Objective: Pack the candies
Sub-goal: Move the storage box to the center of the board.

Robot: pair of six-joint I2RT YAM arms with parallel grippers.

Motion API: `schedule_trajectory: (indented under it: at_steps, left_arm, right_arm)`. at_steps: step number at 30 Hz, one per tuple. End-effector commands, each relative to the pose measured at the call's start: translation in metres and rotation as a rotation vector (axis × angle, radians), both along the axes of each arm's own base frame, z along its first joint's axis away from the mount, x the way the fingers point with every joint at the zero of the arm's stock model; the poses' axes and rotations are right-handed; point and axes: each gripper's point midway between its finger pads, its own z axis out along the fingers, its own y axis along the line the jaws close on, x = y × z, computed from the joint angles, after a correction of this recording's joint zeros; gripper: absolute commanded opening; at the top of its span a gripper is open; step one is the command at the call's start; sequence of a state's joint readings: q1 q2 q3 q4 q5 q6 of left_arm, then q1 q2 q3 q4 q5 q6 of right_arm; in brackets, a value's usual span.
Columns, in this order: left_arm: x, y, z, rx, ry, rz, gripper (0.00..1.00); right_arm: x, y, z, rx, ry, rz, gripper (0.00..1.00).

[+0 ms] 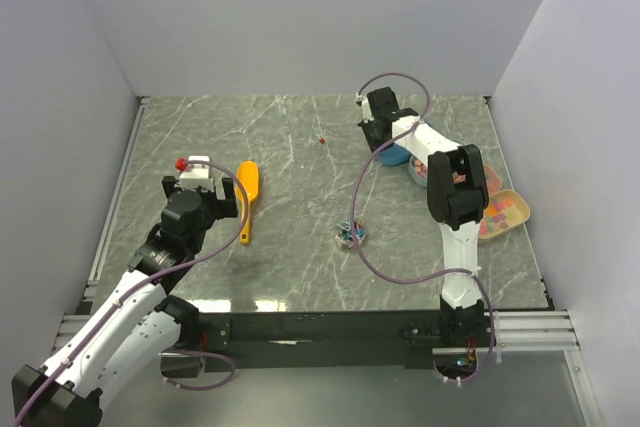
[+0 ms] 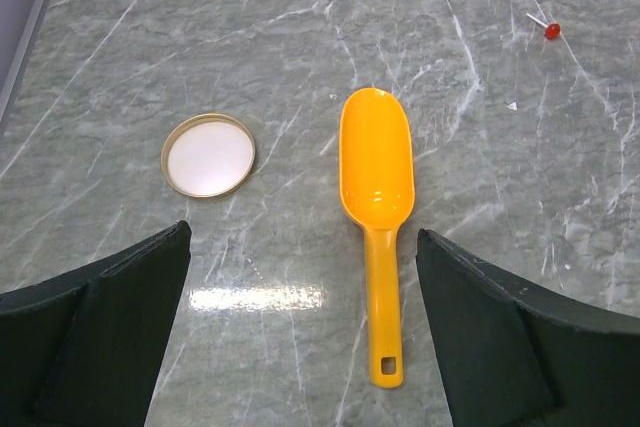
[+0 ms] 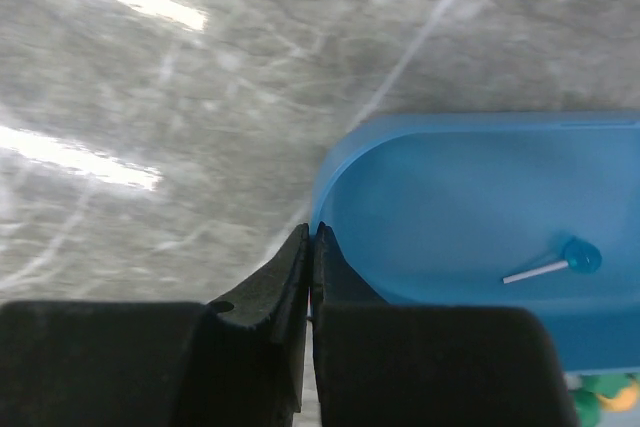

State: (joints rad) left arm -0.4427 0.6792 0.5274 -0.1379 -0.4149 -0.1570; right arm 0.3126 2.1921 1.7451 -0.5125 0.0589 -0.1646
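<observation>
The robot should next move the blue bowl (image 1: 398, 157) in its right gripper, held at the bowl's rim beside the pastel sweets, to the right in the top view and then open that gripper.
The candies (image 1: 350, 236) lie in a small blue and dark heap on the marble table, in front of the middle, and neither gripper is at them. My right gripper (image 3: 312, 234) is shut on the left rim of a blue bowl (image 3: 470, 207), one finger outside and one inside. In the top view that right gripper (image 1: 383, 142) sits at the back right by the blue bowl (image 1: 398, 157). My left gripper (image 2: 300, 282) is open above the table, with the handle of a yellow scoop (image 2: 377, 167) between its fingers, untouched.
A blue lollipop (image 3: 575, 257) lies in the bowl. A round gold-rimmed lid (image 2: 208, 154) rests left of the scoop. A red lollipop (image 2: 551, 30) lies farther back. A tray of pastel sweets (image 1: 503, 213) sits at the right edge. Walls enclose the table.
</observation>
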Motion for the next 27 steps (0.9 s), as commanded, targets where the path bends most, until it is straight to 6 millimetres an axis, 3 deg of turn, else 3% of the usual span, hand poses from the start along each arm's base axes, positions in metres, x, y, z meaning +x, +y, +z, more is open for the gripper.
schedule_trajectory:
  at_steps: [1, 8, 24, 26, 27]
  left_arm:
    - [0.004, -0.003, 0.005, -0.006, -0.027, -0.016, 0.99]
    - [0.005, -0.004, 0.001, -0.001, -0.016, -0.018, 0.99]
    - [0.005, -0.003, 0.001, 0.000, -0.016, -0.013, 0.99]
    - [0.006, -0.002, 0.002, -0.001, -0.019, -0.002, 0.99]
    - [0.006, -0.001, 0.002, -0.004, -0.020, 0.005, 0.99]
  right_arm:
    - [0.009, -0.010, 0.032, -0.025, -0.073, 0.042, 0.00]
    - [0.017, -0.040, 0.030, -0.017, -0.075, -0.004, 0.01]
    - [0.016, -0.072, 0.020, 0.015, -0.060, -0.051, 0.06]
    - [0.016, -0.072, 0.023, 0.023, -0.068, -0.059, 0.11]
    - [0.016, -0.072, 0.025, 0.031, -0.072, -0.066, 0.18]
